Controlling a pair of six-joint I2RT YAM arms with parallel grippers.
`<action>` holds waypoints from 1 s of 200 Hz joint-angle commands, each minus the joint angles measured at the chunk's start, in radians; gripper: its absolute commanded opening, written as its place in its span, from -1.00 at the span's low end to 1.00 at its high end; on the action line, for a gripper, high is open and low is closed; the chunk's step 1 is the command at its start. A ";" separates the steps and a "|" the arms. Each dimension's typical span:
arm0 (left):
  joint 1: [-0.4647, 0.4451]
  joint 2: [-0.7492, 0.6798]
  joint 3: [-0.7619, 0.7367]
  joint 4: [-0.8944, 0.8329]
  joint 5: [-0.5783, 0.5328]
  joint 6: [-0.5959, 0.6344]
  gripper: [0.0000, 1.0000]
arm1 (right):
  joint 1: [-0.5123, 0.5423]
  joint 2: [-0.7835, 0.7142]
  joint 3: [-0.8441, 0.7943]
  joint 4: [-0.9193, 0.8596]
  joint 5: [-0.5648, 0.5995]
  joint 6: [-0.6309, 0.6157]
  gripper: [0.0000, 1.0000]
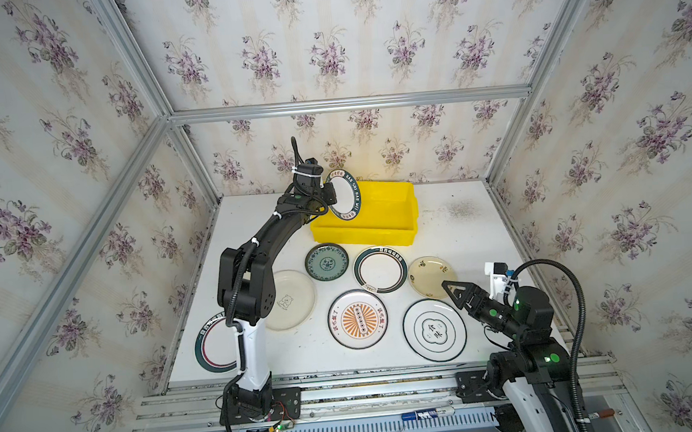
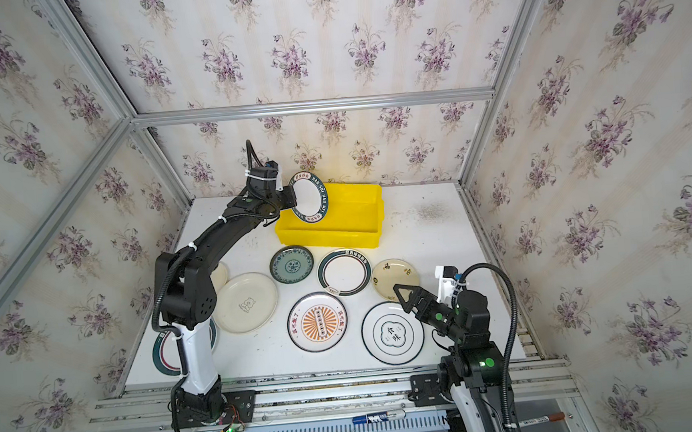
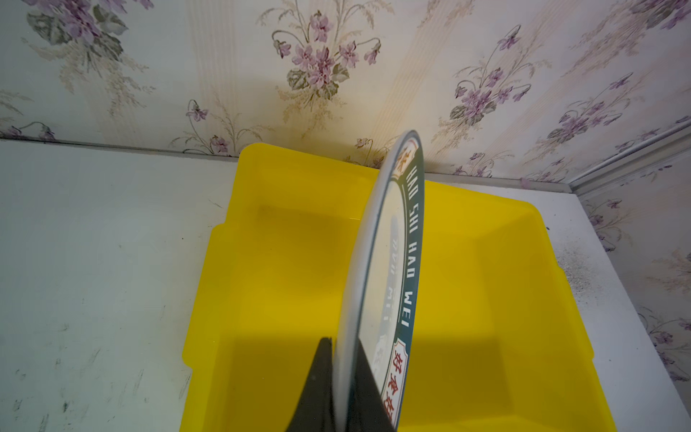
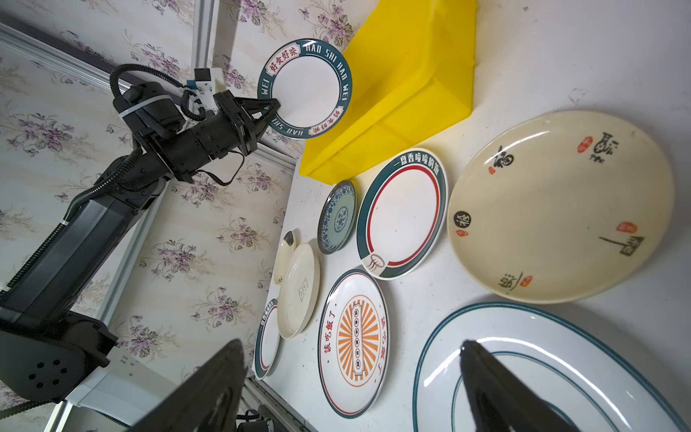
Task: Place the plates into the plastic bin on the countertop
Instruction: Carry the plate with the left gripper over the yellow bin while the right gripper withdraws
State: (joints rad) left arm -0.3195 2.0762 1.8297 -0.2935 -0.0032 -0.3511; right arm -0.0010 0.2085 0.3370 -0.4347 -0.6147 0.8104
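My left gripper needs to lower the upright plate into the yellow plastic bin next, beside the bin's nearest end, and let it go, because the bin's clear bottom is below.
My left gripper (image 1: pixel 331 196) (image 3: pixel 342 342) is shut on the edge of a white plate with a dark green lettered rim (image 1: pixel 345 194) (image 3: pixel 389 262). It holds the plate on edge above the left end of the yellow plastic bin (image 1: pixel 381 212) (image 3: pixel 284 262), which looks empty. Several plates lie flat on the countertop (image 1: pixel 461 225): a teal one (image 1: pixel 326 262), a green-rimmed one (image 1: pixel 380 269), a cream one (image 1: pixel 430 277), a sunburst one (image 1: pixel 357 318) and a thin-ringed white one (image 1: pixel 434 330). My right gripper (image 1: pixel 449 287) (image 4: pixel 351 348) hangs open over the thin-ringed plate's far edge, holding nothing.
A cream bear-marked plate (image 1: pixel 292 299) and a green-rimmed plate (image 1: pixel 212 347) lie partly under the left arm. A small cream plate (image 2: pixel 220 276) shows behind that arm. Wallpapered walls and aluminium rails (image 1: pixel 349 104) enclose the space. A marker (image 1: pixel 427 413) lies on the front rail.
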 commanded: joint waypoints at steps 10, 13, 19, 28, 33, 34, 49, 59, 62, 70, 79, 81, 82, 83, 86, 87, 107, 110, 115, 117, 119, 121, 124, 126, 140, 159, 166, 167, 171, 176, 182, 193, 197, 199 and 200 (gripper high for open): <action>-0.001 0.014 0.013 -0.050 -0.079 0.059 -1.00 | 0.001 0.003 -0.002 -0.022 0.013 -0.023 0.84; -0.002 0.017 0.012 -0.055 -0.091 0.066 -1.00 | 0.001 0.005 -0.002 -0.021 0.013 -0.024 0.84; 0.000 0.020 0.015 -0.069 -0.122 0.077 -1.00 | 0.000 0.009 -0.003 -0.022 0.015 -0.026 0.84; -0.001 0.025 0.016 -0.084 -0.169 0.095 -1.00 | 0.001 0.018 -0.001 -0.022 0.021 -0.031 0.84; -0.002 0.027 0.015 -0.087 -0.188 0.108 -1.00 | 0.000 0.023 0.000 -0.024 0.025 -0.035 0.84; -0.002 0.027 0.014 -0.088 -0.191 0.110 -1.00 | 0.001 0.024 0.000 -0.024 0.026 -0.036 0.84; -0.003 0.033 0.013 -0.096 -0.215 0.134 -1.00 | 0.001 0.041 0.005 -0.025 0.041 -0.045 0.83; -0.002 0.035 0.013 -0.099 -0.219 0.139 -1.00 | 0.001 0.051 0.005 -0.022 0.047 -0.051 0.83; -0.003 0.035 0.013 -0.100 -0.221 0.141 -1.00 | 0.001 0.053 0.007 -0.020 0.048 -0.052 0.83; -0.003 0.036 0.014 -0.101 -0.221 0.140 -1.00 | 0.001 0.061 0.007 -0.015 0.049 -0.055 0.82; -0.003 0.038 0.016 -0.103 -0.221 0.139 -1.00 | 0.001 0.069 0.008 -0.012 0.049 -0.057 0.82; -0.003 0.039 0.016 -0.103 -0.221 0.139 -1.00 | 0.001 0.071 0.009 -0.012 0.050 -0.057 0.82; -0.003 0.039 0.017 -0.103 -0.221 0.139 -1.00 | 0.001 0.072 0.009 -0.012 0.050 -0.057 0.82; -0.003 0.040 0.016 -0.103 -0.222 0.139 -1.00 | 0.001 0.073 0.010 -0.012 0.050 -0.058 0.82; -0.003 0.041 0.017 -0.104 -0.222 0.138 -0.98 | 0.001 0.074 0.011 -0.013 0.050 -0.059 0.82; -0.003 0.041 0.018 -0.104 -0.222 0.138 -0.97 | 0.001 0.075 0.011 -0.013 0.050 -0.060 0.82; -0.003 0.058 0.028 -0.110 -0.227 0.142 -0.84 | 0.001 0.080 0.014 -0.029 0.060 -0.066 0.82; -0.003 0.062 0.030 -0.113 -0.229 0.145 -0.84 | 0.001 0.079 0.014 -0.032 0.063 -0.068 0.81; -0.003 0.067 0.037 -0.114 -0.234 0.150 -0.85 | 0.001 0.078 0.014 -0.040 0.069 -0.068 0.81; -0.001 0.069 0.039 -0.116 -0.237 0.150 -0.85 | 0.001 0.077 0.014 -0.042 0.072 -0.068 0.81; -0.002 0.071 0.040 -0.116 -0.239 0.151 -0.85 | 0.001 0.076 0.014 -0.046 0.076 -0.068 0.81; -0.003 0.073 0.043 -0.117 -0.240 0.152 -0.85 | 0.001 0.074 0.014 -0.050 0.078 -0.068 0.80; -0.003 0.078 0.048 -0.119 -0.243 0.154 -0.84 | 0.001 0.072 0.014 -0.055 0.084 -0.068 0.80; -0.003 0.079 0.050 -0.121 -0.245 0.156 -0.84 | 0.001 0.072 0.014 -0.057 0.087 -0.068 0.81; -0.003 0.097 0.071 -0.135 -0.251 0.162 -0.83 | 0.000 0.061 0.013 -0.069 0.094 -0.071 0.80; -0.003 0.110 0.080 -0.144 -0.251 0.160 -0.82 | 0.001 0.047 0.011 -0.080 0.098 -0.070 0.80; -0.003 0.113 0.080 -0.144 -0.250 0.159 -0.79 | 0.001 0.043 0.011 -0.084 0.100 -0.070 0.81; -0.003 0.114 0.080 -0.144 -0.249 0.159 -0.79 | 0.001 0.042 0.011 -0.085 0.101 -0.070 0.80; -0.003 0.115 0.080 -0.144 -0.247 0.158 -0.77 | 0.001 0.039 0.011 -0.088 0.103 -0.070 0.80; -0.003 0.117 0.080 -0.144 -0.245 0.159 -0.74 | 0.001 0.037 0.011 -0.090 0.106 -0.071 0.80; -0.003 0.119 0.081 -0.145 -0.241 0.156 -0.67 | 0.001 0.035 0.010 -0.091 0.107 -0.071 0.80; -0.003 0.122 0.081 -0.144 -0.231 0.155 -0.62 | 0.001 0.035 0.008 -0.090 0.108 -0.071 0.80; -0.003 0.122 0.081 -0.144 -0.226 0.154 -0.61 | 0.001 0.035 0.008 -0.088 0.108 -0.071 0.80; -0.003 0.122 0.081 -0.144 -0.222 0.153 -0.60 | 0.001 0.035 0.008 -0.088 0.108 -0.071 0.80; -0.003 0.122 0.081 -0.144 -0.221 0.151 -0.59 | 0.001 0.035 0.008 -0.088 0.108 -0.071 0.80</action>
State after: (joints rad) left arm -0.3229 2.1937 1.9060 -0.4206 -0.2367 -0.2089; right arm -0.0002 0.2474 0.3336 -0.5270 -0.5186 0.7513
